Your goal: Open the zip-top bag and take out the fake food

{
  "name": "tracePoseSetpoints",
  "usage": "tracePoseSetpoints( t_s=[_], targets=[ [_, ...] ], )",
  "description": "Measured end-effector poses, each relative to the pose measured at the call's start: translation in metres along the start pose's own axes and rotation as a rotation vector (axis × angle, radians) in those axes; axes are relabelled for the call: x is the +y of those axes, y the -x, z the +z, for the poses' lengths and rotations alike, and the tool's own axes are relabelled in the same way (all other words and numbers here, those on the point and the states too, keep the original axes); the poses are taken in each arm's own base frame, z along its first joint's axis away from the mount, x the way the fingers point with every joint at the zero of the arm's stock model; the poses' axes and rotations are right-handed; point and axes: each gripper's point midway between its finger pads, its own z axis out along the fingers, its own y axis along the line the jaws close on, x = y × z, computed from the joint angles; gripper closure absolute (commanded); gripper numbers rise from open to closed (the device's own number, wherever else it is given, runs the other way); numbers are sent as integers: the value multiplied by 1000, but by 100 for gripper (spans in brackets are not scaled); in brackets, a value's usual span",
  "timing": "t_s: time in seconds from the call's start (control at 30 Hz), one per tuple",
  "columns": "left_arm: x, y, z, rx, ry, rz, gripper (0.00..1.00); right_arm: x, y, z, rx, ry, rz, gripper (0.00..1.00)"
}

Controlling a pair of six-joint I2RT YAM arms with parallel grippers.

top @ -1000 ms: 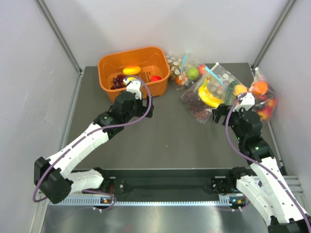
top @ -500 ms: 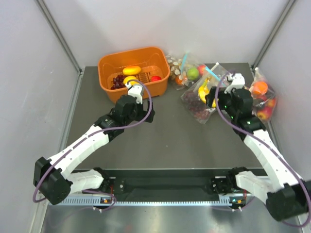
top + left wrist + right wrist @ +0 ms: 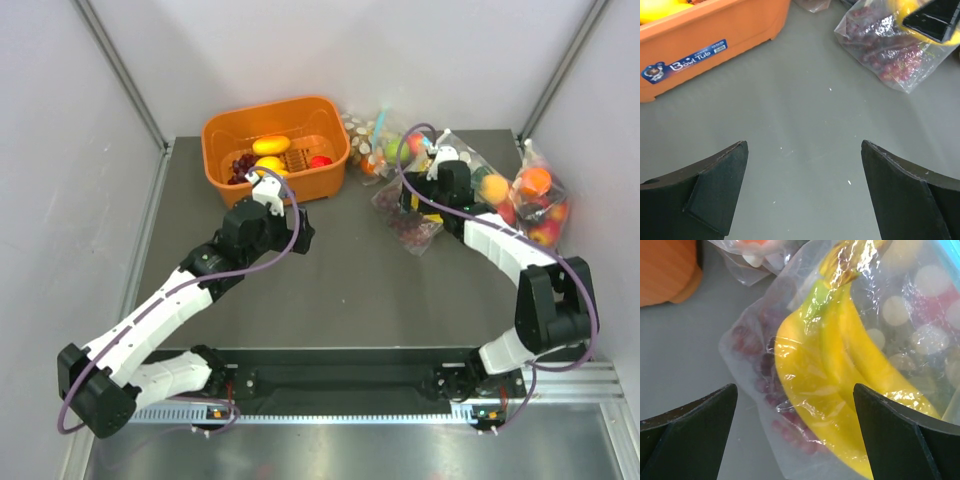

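I will lower my right gripper to the clear film along the bananas' edge (image 3: 795, 411) by the grapes (image 3: 767, 382) next.
The zip-top bag (image 3: 412, 228) lies flat at the back right of the table, clear and crinkly, with its teal zip strip (image 3: 433, 150) at the far end. Inside are yellow bananas (image 3: 840, 370) and purple-red grapes (image 3: 767, 382). My right gripper (image 3: 415, 198) hovers just over the bag, open, its fingers spread to either side of the bananas (image 3: 795, 390) and closed on nothing. My left gripper (image 3: 298, 236) stands open over bare table (image 3: 803, 150), left of the bag (image 3: 890, 60) and apart from it.
An orange basket (image 3: 215, 135) with loose fruit stands at the back left, close to my left gripper. A dotted bag (image 3: 372, 140) and a bag of apples and oranges (image 3: 540, 205) flank the zip-top bag. Walls close in on both sides.
My right arm has swung forward and leftward, bringing its gripper from beside the bag to right over the bananas. The left arm has drawn slightly left. Both grippers stayed open.
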Motion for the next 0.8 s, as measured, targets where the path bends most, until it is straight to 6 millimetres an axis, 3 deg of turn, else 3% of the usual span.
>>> tracePoseSetpoints(
  t_s=[0.13,0.33,0.43,0.47,0.67,0.8],
  targets=[
    [-1,-3,1,8,-8,1,1,-3,3,10,-9,-30,-41,2],
    [-1,-5,2,16,-8,2,1,-4,2,21,-12,-70,-112,26],
    [-1,-6,3,21,-9,2,1,-6,-3,27,-3,-92,-145,46],
    [-1,-7,3,22,-8,2,1,-6,-5,29,1,-99,-149,61],
    [-1,-7,4,24,-8,3,1,3,-8,29,3,-99,-181,100],
    [-1,-7,4,24,-8,3,1,25,-11,25,4,-81,-216,100]
  ],
)
